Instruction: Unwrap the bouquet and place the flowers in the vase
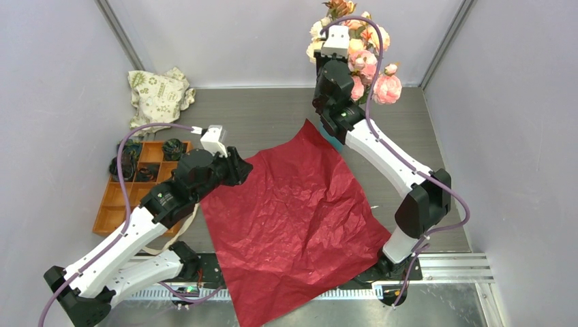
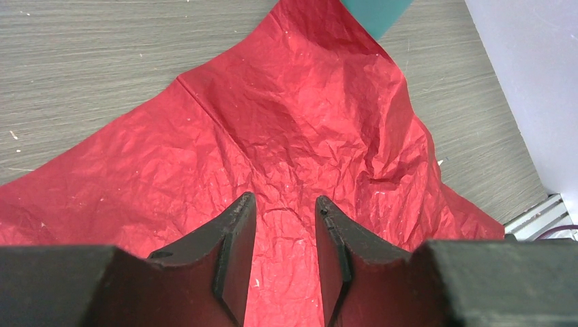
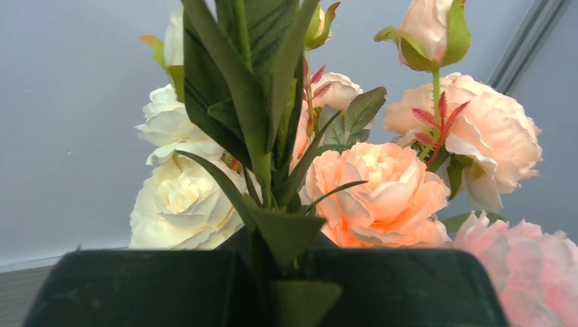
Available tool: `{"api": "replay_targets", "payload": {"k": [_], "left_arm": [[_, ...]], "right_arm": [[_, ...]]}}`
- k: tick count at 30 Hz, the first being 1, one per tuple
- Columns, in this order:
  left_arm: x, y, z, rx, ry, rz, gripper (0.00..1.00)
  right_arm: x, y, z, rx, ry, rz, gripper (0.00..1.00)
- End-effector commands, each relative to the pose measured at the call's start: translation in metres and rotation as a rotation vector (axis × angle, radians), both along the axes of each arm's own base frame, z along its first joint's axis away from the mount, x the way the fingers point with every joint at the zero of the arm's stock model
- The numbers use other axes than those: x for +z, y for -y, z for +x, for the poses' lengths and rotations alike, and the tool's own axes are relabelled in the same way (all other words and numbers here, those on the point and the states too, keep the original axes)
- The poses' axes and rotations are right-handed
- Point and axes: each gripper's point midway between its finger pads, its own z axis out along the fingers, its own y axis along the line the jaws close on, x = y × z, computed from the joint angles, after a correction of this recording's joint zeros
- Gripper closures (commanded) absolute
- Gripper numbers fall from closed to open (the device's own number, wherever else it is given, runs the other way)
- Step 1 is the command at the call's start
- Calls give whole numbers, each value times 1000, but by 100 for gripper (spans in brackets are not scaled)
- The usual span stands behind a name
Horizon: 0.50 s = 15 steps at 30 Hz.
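Next, my right gripper sinks down toward the teal vase (image 1: 332,142) and lets go of the green stems, since the flowers (image 1: 364,51) already stand upright, heads on top.
The dark red wrapping paper (image 1: 293,218) (image 2: 293,129) lies spread flat on the table. At the back, the flowers (image 1: 364,51) (image 3: 371,191) stand upright in the teal vase, pink, peach and cream heads on top. My right gripper (image 1: 344,88) (image 3: 272,272) is shut on the green stem of just one of them. Just below it, a bit of the teal vase (image 1: 332,142) (image 2: 378,10) shows at the paper's far tip; the rest is hidden by the arm. Over the paper's left edge, my left gripper (image 1: 242,170) (image 2: 285,199) hovers open with nothing between its fingers.
An orange compartment tray (image 1: 109,211) with dark rosettes sits at the left. A white cloth bag with green print (image 1: 157,95) lies at the back left. A cream strip (image 1: 183,225) trails beside the tray under the left arm. Grey walls close in on all sides.
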Motion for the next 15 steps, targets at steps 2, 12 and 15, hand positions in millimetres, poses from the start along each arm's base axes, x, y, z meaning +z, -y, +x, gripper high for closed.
{"api": "replay_targets", "payload": {"k": [2,12,15], "left_arm": [[16,4,5,6,52,-46,62],[14,3,6,12,51,-42,62],[12,3,6,10,47,-41,61]], "right_arm": [[-65,6,12,-79,-157,-48,99],[-93,4,12,-72,-216,-55,99],[-104,4,12,-71,-235,-56,99]]}}
